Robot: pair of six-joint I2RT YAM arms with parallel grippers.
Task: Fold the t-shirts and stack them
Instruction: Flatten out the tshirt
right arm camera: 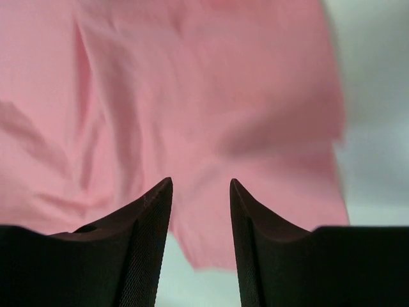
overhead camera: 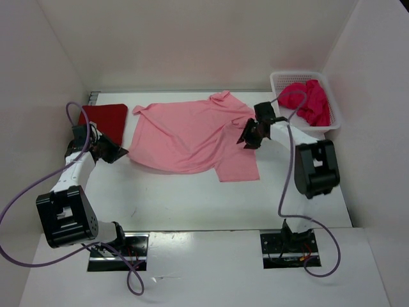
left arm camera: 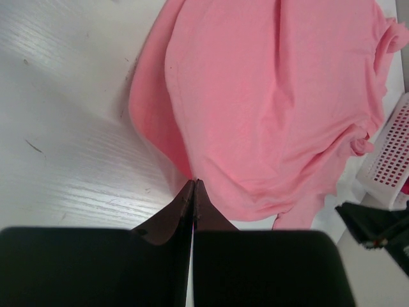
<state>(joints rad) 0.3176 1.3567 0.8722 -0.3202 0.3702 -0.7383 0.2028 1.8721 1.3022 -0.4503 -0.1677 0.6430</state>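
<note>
I will move my right gripper back, down and to the right in the top view, onto the light pink shirt's near corner, because its open fingers are still short of it.
A light pink t-shirt lies spread out on the middle of the table. A dark red shirt lies folded at the back left. A magenta-pink shirt sits crumpled in the white basket. My left gripper is at the pink shirt's left hem. In the left wrist view its tips are shut right on the raised edge of the pink shirt. My right gripper hovers over the shirt's right side. In the right wrist view it is open and empty above the pink cloth.
A white mesh basket stands at the back right corner; it also shows in the left wrist view. White walls close in the table on the left, back and right. The arm bases sit at the near edge.
</note>
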